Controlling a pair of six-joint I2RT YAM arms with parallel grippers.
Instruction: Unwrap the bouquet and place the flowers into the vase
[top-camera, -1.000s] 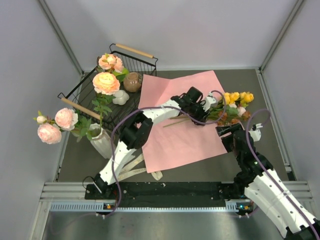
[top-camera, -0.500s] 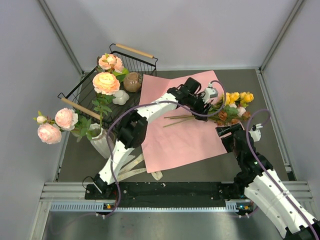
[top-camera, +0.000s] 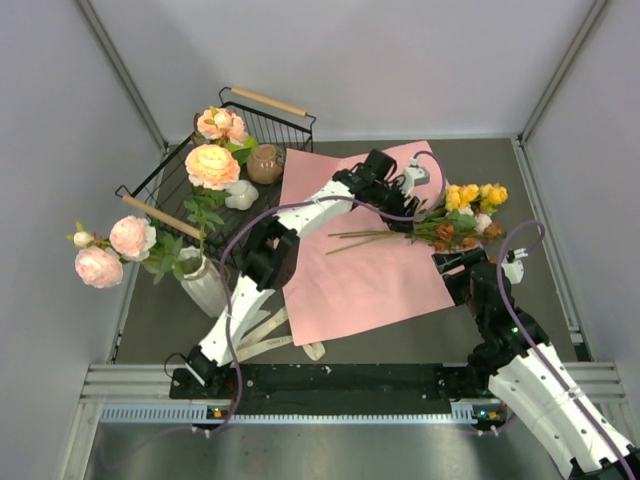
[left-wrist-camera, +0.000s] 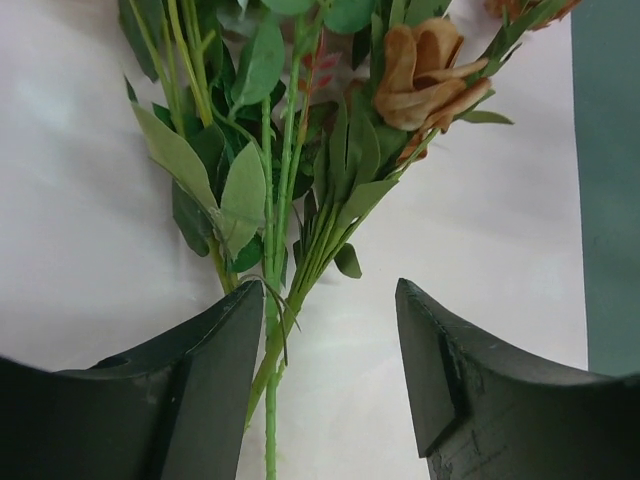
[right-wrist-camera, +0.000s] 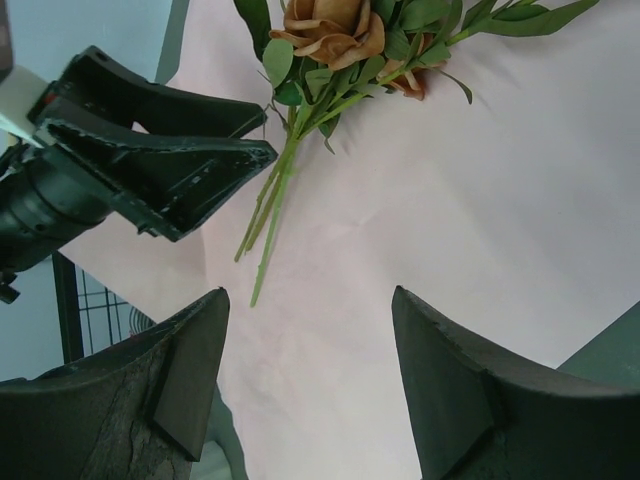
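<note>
I need to lower my left gripper next onto the green stem beside the lowest leaf of the peach rose, because that stem is below the gripper, between its open fingers.
The pink wrapping paper (top-camera: 350, 270) lies flat and open on the table. On its right part rest the flowers (top-camera: 465, 205), small yellow and peach roses with green stems (top-camera: 350, 237) pointing left. My left gripper (top-camera: 400, 212) hangs open over the stems. In the left wrist view the stems (left-wrist-camera: 270, 360) pass between the fingers, close to the left one, and the left gripper (left-wrist-camera: 330, 300) grips nothing. My right gripper (top-camera: 452, 262) is open and empty just in front of the bunch, above bare paper (right-wrist-camera: 420, 200). The white ribbed vase (top-camera: 205, 285) stands at the left with pink roses (top-camera: 110, 250) in it.
A black wire basket (top-camera: 160, 185) at the back left holds a brown pot (top-camera: 265, 163) and a small white pot (top-camera: 240, 195). Cream ribbon strips (top-camera: 265, 335) lie near the left arm's base. Grey walls close in the table on three sides.
My left gripper opened over the loose stems and drew back toward the far edge. The flowers stayed where they lay on the paper. The right arm stayed still.
</note>
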